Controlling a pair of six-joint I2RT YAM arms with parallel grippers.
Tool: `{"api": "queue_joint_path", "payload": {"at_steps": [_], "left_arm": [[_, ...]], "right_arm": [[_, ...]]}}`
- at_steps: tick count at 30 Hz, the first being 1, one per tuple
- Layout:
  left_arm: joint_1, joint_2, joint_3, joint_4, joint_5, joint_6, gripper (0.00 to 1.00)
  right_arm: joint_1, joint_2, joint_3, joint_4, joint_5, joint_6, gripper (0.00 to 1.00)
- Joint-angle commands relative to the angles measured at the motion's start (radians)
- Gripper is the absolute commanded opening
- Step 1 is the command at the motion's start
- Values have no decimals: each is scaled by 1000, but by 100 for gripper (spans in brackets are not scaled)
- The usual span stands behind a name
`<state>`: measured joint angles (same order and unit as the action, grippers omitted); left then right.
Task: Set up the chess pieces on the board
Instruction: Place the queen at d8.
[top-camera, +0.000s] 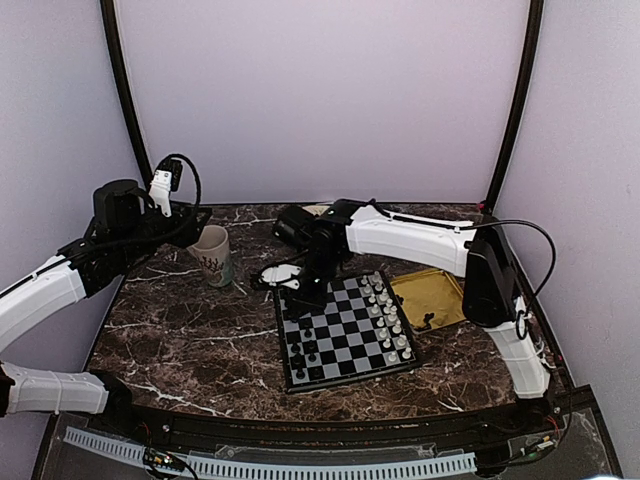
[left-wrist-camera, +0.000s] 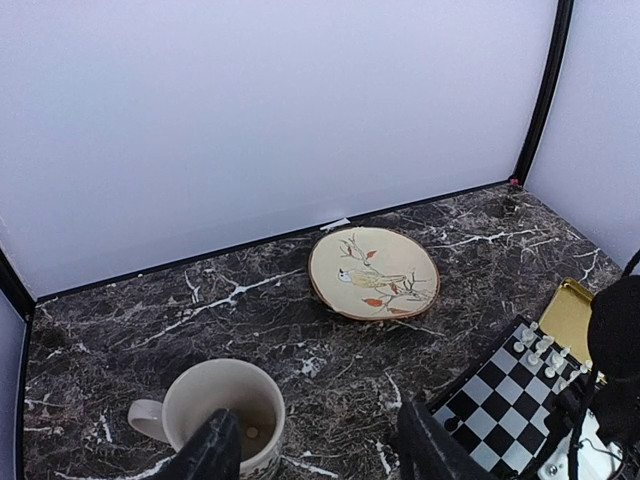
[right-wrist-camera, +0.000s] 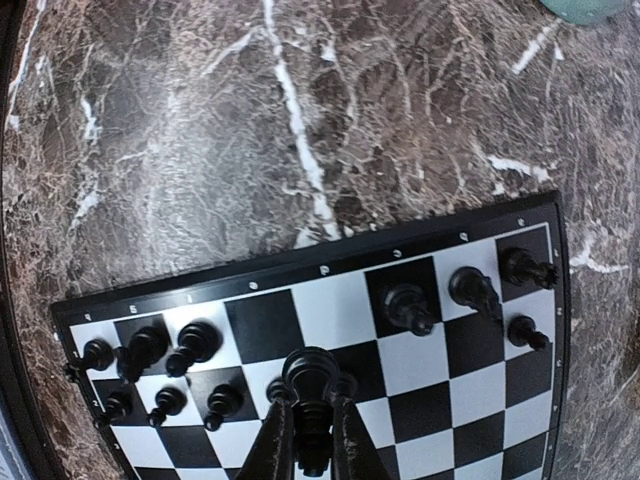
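Observation:
My right gripper holds the black piece above the empty dark edge square (top-camera: 292, 337) (right-wrist-camera: 263, 326) of the board, which lies below it to the left in the wrist view. It will lower toward that side next and release the piece.
My right gripper (right-wrist-camera: 308, 425) is shut on a black chess piece (right-wrist-camera: 312, 372) and holds it just above the board (right-wrist-camera: 330, 305), near its far edge. Other black chess pieces stand in two rows at the left (right-wrist-camera: 195, 340) and right (right-wrist-camera: 470, 287) of that edge. In the top view the right gripper (top-camera: 305, 290) hangs over the far left corner of the board (top-camera: 345, 330), where black pieces (top-camera: 300, 350) line the left side. My left gripper (left-wrist-camera: 320, 450) is open and empty, raised above the table beside a mug (left-wrist-camera: 222, 410).
White pieces (top-camera: 388, 315) line the board's right side. A yellow tray (top-camera: 430, 297) lies right of the board. The cream mug (top-camera: 213, 255) stands left of it. A bird-painted plate (left-wrist-camera: 373, 272) rests near the back wall.

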<state>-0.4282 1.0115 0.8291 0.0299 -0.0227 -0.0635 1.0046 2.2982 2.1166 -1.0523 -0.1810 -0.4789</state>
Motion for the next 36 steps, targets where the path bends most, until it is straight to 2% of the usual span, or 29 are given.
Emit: {"api": "queue_joint_path", "payload": {"at_steps": [1, 10, 36], "left_arm": [[3, -11, -14, 30, 8, 5, 55], [2, -16, -15, 31, 11, 9, 55], [2, -7, -20, 36, 15, 17, 55]], "right_arm": [[39, -14, 36, -21, -11, -17, 0], [45, 56, 100, -31, 13, -11, 1], [48, 112, 109, -76, -21, -26, 4]]}}
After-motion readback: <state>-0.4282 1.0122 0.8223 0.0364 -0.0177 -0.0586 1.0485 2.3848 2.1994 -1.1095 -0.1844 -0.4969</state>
